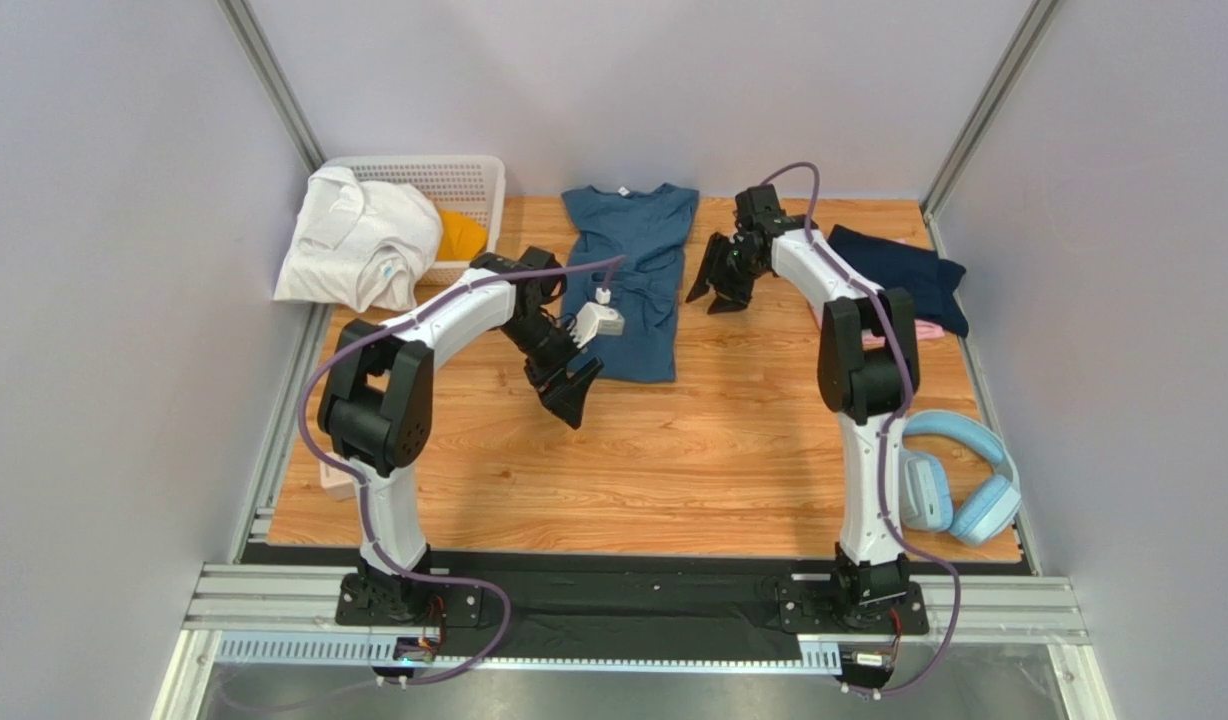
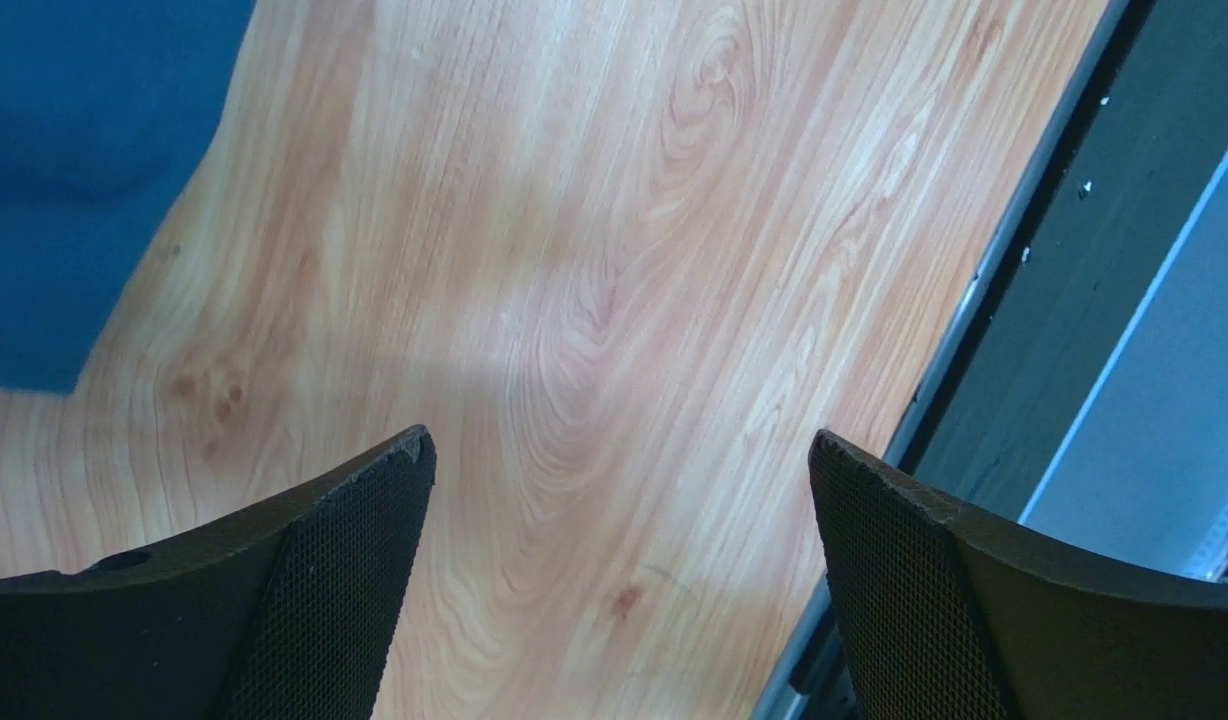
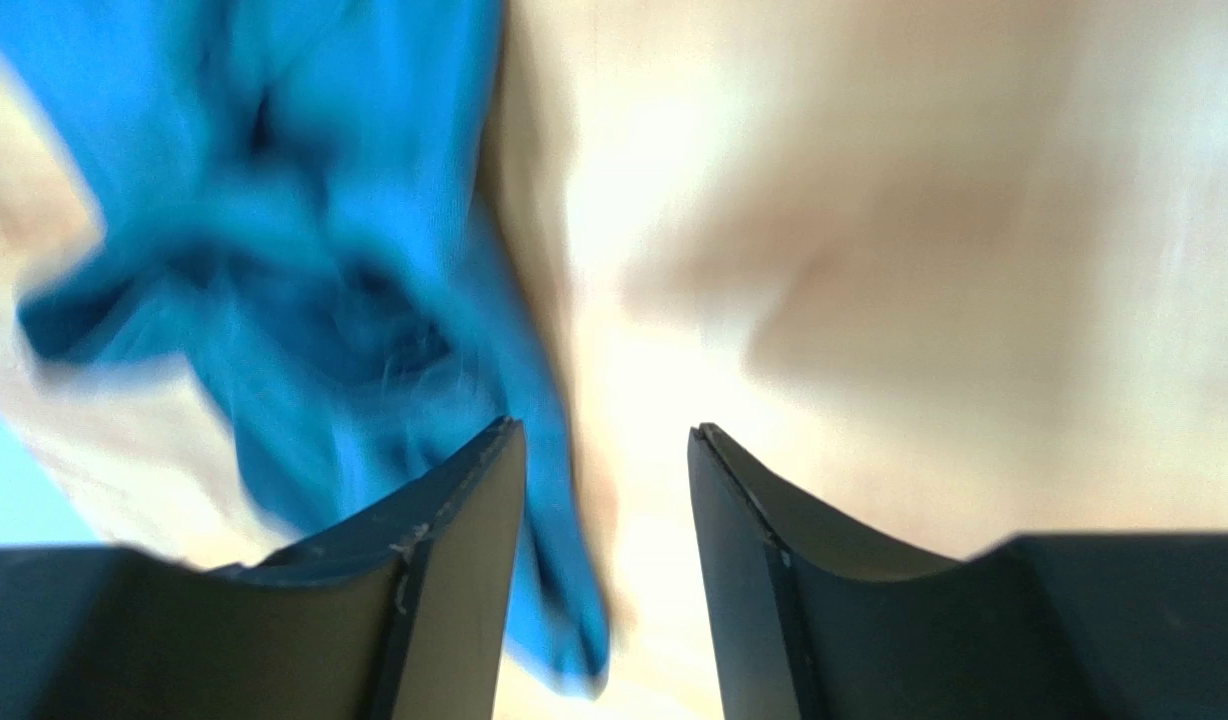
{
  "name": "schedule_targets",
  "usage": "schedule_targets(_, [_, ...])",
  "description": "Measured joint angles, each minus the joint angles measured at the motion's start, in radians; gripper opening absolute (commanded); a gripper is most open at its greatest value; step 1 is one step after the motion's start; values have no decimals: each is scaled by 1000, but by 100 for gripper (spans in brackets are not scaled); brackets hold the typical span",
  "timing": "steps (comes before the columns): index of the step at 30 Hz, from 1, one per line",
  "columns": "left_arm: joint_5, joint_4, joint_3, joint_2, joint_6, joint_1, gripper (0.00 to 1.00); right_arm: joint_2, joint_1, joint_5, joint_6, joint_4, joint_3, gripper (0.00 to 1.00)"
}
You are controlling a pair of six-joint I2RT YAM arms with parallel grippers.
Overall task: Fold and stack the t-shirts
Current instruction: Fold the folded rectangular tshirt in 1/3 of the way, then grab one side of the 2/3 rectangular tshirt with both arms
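Note:
The robot's right gripper will move back and down onto the blue shirt's closer hem corner (image 1: 668, 375) (image 3: 580, 660), since the other corner of the hem is beside the left gripper.
A slate-blue t-shirt (image 1: 631, 278) lies lengthwise at the back middle of the wooden table (image 1: 695, 450), its sides folded in. My left gripper (image 1: 572, 393) hangs open just off the shirt's lower left corner. In the left wrist view that gripper (image 2: 617, 438) is wide apart over bare wood, with the blue shirt (image 2: 64, 150) at the upper left. My right gripper (image 1: 721, 285) sits beside the shirt's right edge. In its blurred wrist view the right gripper (image 3: 602, 429) stands apart with nothing gripped, and blue cloth (image 3: 320, 285) lies beyond the left finger. A dark navy shirt (image 1: 898, 278) lies at the back right over a pink one (image 1: 936, 333).
A white garment (image 1: 357, 237) spills from the white lattice basket (image 1: 455, 180) at the back left, and an orange one lies inside it. Light-blue headphones (image 1: 958, 480) rest at the table's right edge. Grey walls enclose the table on three sides.

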Motion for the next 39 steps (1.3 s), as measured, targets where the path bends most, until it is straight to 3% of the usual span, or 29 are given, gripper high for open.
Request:
schedule_targets(4, [-27,26,-37,-75,-19,34,100,-248,37,-24,-1,31,-264,53])
schedule_targets(7, [-71,95,-31,-108,-76,63,100,-335,95,-61,3,61,-350,53])
schedule_targets(13, [-127,161,79,28,-196,78,100,-312,188,-105,23,109,-443,54])
schedule_targets(18, [-163,158,82,151,-276,77,100,-289,179,-110,31,113,-490,54])
schedule_targets(39, [-260,169,211,230,-454,82,100,-253,168,-151,69,179,-531,49])
